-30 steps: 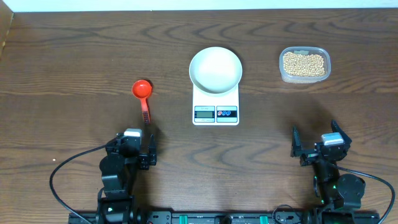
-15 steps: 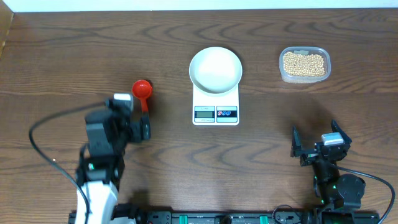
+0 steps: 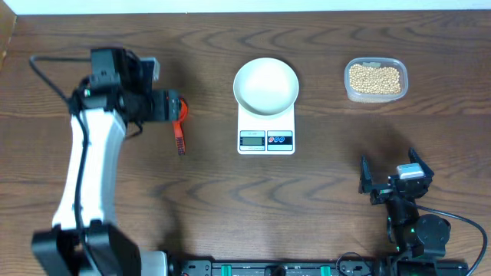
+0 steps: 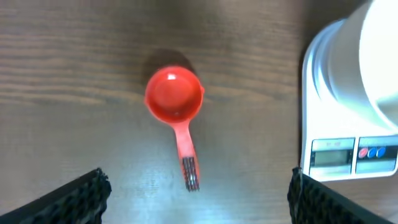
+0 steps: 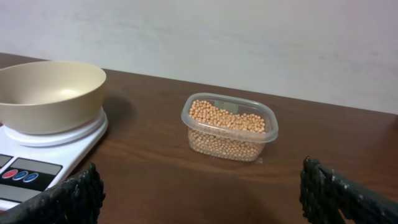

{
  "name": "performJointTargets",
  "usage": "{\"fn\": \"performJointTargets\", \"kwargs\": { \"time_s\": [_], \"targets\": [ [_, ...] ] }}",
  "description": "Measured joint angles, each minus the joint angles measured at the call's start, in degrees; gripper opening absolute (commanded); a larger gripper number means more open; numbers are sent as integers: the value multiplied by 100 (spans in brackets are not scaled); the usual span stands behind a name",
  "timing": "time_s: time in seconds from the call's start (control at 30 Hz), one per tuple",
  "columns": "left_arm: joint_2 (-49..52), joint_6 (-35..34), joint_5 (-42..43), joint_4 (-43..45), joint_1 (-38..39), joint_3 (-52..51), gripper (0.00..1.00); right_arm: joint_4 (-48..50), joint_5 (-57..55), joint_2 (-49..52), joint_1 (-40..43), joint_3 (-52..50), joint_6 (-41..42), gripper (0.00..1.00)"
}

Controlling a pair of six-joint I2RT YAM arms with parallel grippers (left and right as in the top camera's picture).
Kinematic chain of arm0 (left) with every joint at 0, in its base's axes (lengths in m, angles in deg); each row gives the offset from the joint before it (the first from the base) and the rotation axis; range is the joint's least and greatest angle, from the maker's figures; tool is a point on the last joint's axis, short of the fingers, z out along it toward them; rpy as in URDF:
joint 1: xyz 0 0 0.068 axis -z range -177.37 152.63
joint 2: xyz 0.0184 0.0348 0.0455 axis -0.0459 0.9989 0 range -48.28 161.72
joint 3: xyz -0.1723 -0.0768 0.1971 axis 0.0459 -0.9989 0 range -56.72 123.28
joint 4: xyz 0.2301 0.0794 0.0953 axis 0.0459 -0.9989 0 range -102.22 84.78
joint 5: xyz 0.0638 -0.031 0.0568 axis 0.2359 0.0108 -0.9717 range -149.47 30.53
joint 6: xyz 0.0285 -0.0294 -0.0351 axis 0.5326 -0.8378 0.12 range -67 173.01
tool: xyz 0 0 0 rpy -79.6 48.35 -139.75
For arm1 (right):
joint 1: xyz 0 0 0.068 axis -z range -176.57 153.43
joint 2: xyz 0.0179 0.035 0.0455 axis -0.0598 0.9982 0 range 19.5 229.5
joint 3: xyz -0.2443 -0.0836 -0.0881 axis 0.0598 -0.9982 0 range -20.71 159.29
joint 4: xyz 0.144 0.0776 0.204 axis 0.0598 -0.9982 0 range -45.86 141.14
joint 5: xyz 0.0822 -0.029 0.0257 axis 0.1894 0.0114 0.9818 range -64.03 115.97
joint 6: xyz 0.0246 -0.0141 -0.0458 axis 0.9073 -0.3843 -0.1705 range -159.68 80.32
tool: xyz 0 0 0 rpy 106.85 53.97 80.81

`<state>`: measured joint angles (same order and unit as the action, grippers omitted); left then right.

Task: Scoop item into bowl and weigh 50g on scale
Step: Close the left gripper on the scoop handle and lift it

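My left gripper moves down onto the cup's rim away from the scale next, one finger inside the cup, since the red scoop (image 4: 174,96) lies below my gripper.
The beans (image 3: 375,78) fill a clear plastic tub at the back right, also in the right wrist view (image 5: 227,121). The empty white bowl (image 3: 265,86) sits on the white scale (image 3: 266,139). A red scoop (image 3: 180,126) lies left of the scale, its cup partly hidden by my left gripper (image 3: 164,106). In the left wrist view the scoop (image 4: 174,96) lies empty, cup away and handle toward me, and the left gripper (image 4: 199,200) hovers open above the handle end. My right gripper (image 3: 391,181) rests open and empty at the front right, far from the tub.
In the left wrist view the scale (image 4: 339,158) and the bowl (image 4: 373,59) stand just right of the scoop. In the right wrist view the bowl (image 5: 50,93) on the scale (image 5: 37,165) is at the left, with the tub (image 5: 268,132) ahead. The table's back edge meets a white wall.
My left arm has swung from the front left up and back over the red scoop, gripper still open. The right arm, bowl, scale and tub have not moved.
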<state>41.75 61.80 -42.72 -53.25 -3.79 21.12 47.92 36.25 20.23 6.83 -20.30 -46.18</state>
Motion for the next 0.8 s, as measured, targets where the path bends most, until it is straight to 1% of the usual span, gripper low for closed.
{"fn": "performJointTargets", "kwargs": {
  "time_s": [0.3, 0.47, 0.6, 0.8],
  "targets": [
    [584, 4, 120, 509, -33, 127, 93, 0, 0, 0, 2, 0, 0, 99],
    [1091, -2, 138, 522, -219, 127, 93, 0, 0, 0, 0, 0, 0, 99],
    [1314, -22, 136, 522, -376, 127, 89, 0, 0, 0, 0, 0, 0, 99],
    [1355, -66, 136, 612, -391, 127, 78, 0, 0, 0, 0, 0, 0, 99]
  ]
}}
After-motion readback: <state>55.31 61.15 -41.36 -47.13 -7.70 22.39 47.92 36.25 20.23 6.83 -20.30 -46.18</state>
